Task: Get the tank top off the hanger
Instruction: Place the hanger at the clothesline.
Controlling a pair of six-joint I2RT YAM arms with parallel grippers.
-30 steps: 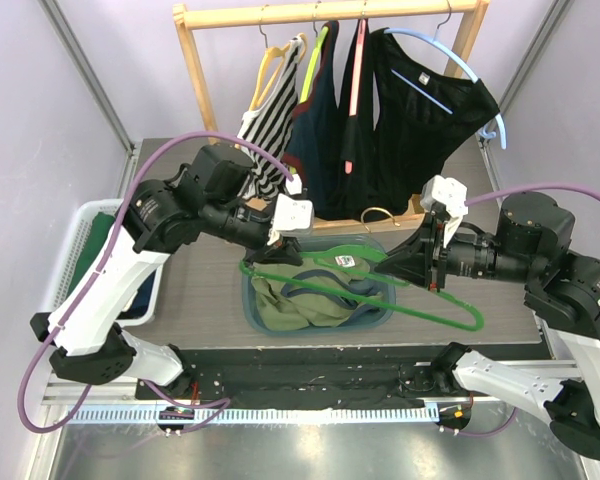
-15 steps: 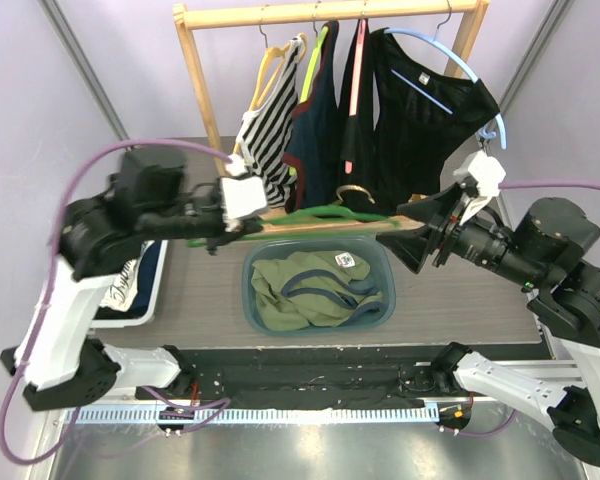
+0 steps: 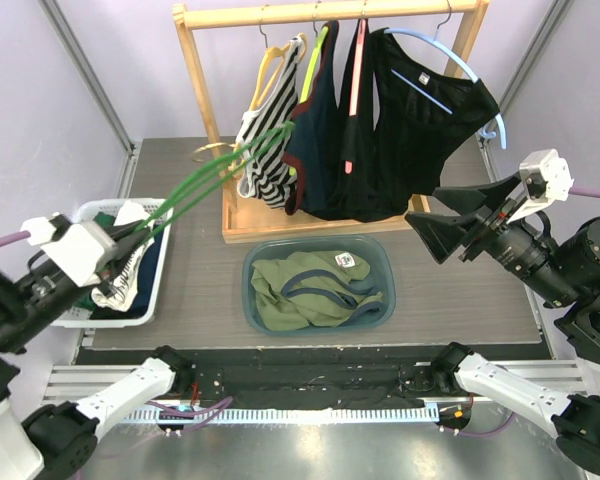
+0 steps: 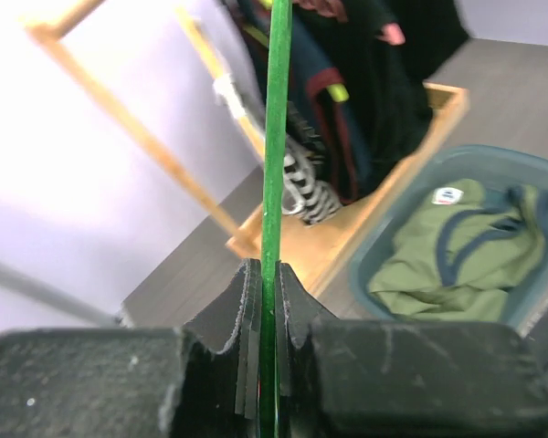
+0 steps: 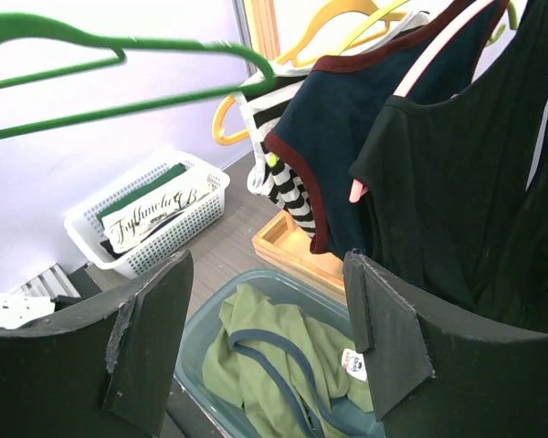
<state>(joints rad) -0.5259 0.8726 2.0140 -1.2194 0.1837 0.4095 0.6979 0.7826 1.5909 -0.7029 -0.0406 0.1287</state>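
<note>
The bare rail end (image 3: 228,16) beside the yellow hanger lies outward. My left gripper needs to carry the green hanger (image 3: 215,180) outward next, hook it there and let it go.
The olive tank top (image 3: 315,290) with navy trim lies crumpled in the teal bin (image 3: 380,262), off the hanger. It also shows in the left wrist view (image 4: 457,246) and the right wrist view (image 5: 283,365). My left gripper (image 3: 130,236) is shut on the bare green hanger (image 3: 215,180) and holds it up over the white basket, its hook toward the rack. In the left wrist view the green hanger (image 4: 276,137) runs straight up from the left gripper (image 4: 267,274). My right gripper (image 3: 430,215) hangs open and empty to the right of the bin, and in its own view the right gripper (image 5: 265,310) frames the tank top.
A wooden rack (image 3: 202,90) at the back carries several garments on hangers: a striped top (image 3: 265,125), a navy one (image 3: 320,130), black ones (image 3: 420,120). A white basket (image 3: 85,215) with folded clothes stands at the left edge. Rack base tray (image 3: 240,225) lies behind the bin.
My left arm swung the green hanger from above the bin up and to the left over the white basket. My right gripper opened and drew back to the right.
</note>
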